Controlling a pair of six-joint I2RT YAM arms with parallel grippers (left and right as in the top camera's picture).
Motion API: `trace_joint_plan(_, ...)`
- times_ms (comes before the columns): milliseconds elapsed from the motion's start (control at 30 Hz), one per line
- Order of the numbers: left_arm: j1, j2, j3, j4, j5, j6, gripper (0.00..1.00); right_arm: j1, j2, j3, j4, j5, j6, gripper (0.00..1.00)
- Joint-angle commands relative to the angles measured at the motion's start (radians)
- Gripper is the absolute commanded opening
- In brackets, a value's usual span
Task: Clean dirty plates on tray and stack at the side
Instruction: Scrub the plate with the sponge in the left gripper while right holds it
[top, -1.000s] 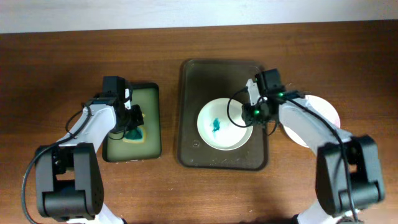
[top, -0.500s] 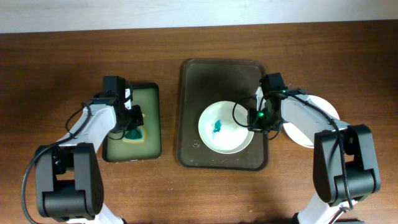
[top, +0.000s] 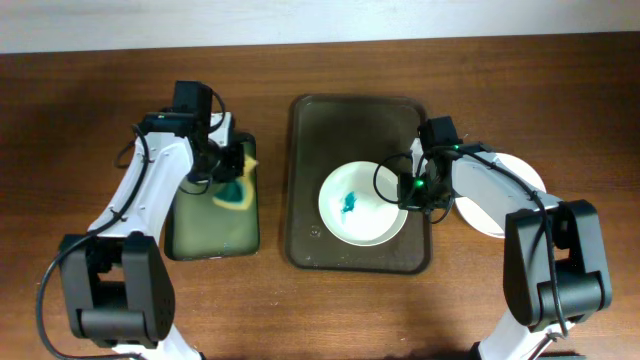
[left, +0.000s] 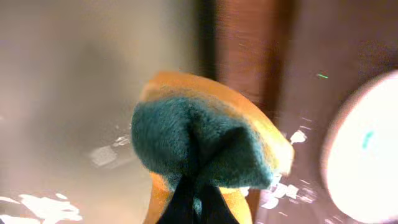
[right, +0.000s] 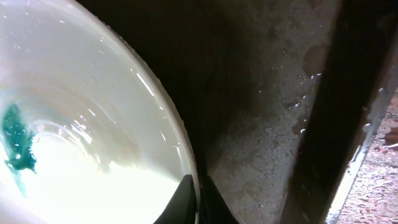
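The white plate bears a teal smear, so next my left gripper needs to wipe the sponge (left: 205, 140) across that plate, then return over the green tray (left: 81, 112) to release it.
A white plate (top: 362, 203) with a teal smear (top: 349, 204) lies on the dark olive-brown tray (top: 310, 140). My right gripper (top: 408, 188) is shut on the plate's right rim; the wrist view shows the rim (right: 180, 143) pinched between the fingers (right: 198, 202). Another white plate (top: 520, 170) lies on the table right of the tray, partly hidden by the right arm. My left gripper (top: 228, 172) is shut on a yellow and teal sponge (left: 205, 140) and holds it above the right edge of the green tray (top: 205, 235).
The green tray with a black rim stands left of the big tray, with a narrow strip of wooden table (top: 272, 180) between them. The table's far edge meets a white wall (top: 320, 20).
My left gripper has lifted the sponge off the green tray and moved it up and to the right. The right gripper has closed in on the plate's rim and stays there.
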Motion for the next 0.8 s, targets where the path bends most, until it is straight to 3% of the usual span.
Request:
trace_joint_plan(0,-0.114,0.005,0.038,0.05,0.253,0.032,0.0,0.003,0.007,-0.01,-0.002,0.023,-0.018,0.04)
trace_joint_plan(67,-0.232,0.012,0.037,0.143,0.243,0.01,0.0,0.003,0.007,-0.01,-0.003,0.023,-0.033,0.04)
trace_joint_plan(167,-0.43,0.129,0.037,0.294,0.084,-0.121,0.0,0.003,0.007,-0.01,-0.003,0.023,-0.033,0.04)
trace_joint_plan(233,-0.489,0.235,0.037,0.375,0.088,-0.175,0.0,0.004,0.007,-0.01,-0.003,0.023,-0.033,0.04)
trace_joint_plan(333,-0.553,0.336,0.037,0.489,0.226,-0.181,0.0,0.004,0.007,-0.01,-0.003,0.023,-0.032,0.04)
trace_joint_plan(433,-0.547,0.374,0.047,0.396,-0.066,-0.274,0.0,0.004,0.007,-0.01,-0.01,0.023,-0.033,0.04)
trace_joint_plan(567,-0.539,0.374,0.213,0.118,-0.516,-0.269,0.0,0.004,0.007,-0.01,-0.018,0.023,-0.032,0.04)
trace_joint_plan(600,-0.537,0.374,0.23,0.089,-0.559,-0.269,0.0,0.003,0.007,-0.01,-0.022,0.023,-0.032,0.04)
trace_joint_plan(700,-0.536,0.378,0.23,0.092,-0.431,-0.27,0.0,0.003,0.007,-0.01,-0.026,0.024,-0.032,0.04)
trace_joint_plan(733,-0.536,0.378,0.23,0.114,-0.259,-0.27,0.0,0.003,0.007,-0.01,-0.025,0.023,-0.032,0.04)
trace_joint_plan(767,-0.542,0.383,0.229,0.168,0.005,-0.247,0.0,0.003,0.007,-0.01,-0.025,0.023,-0.032,0.04)
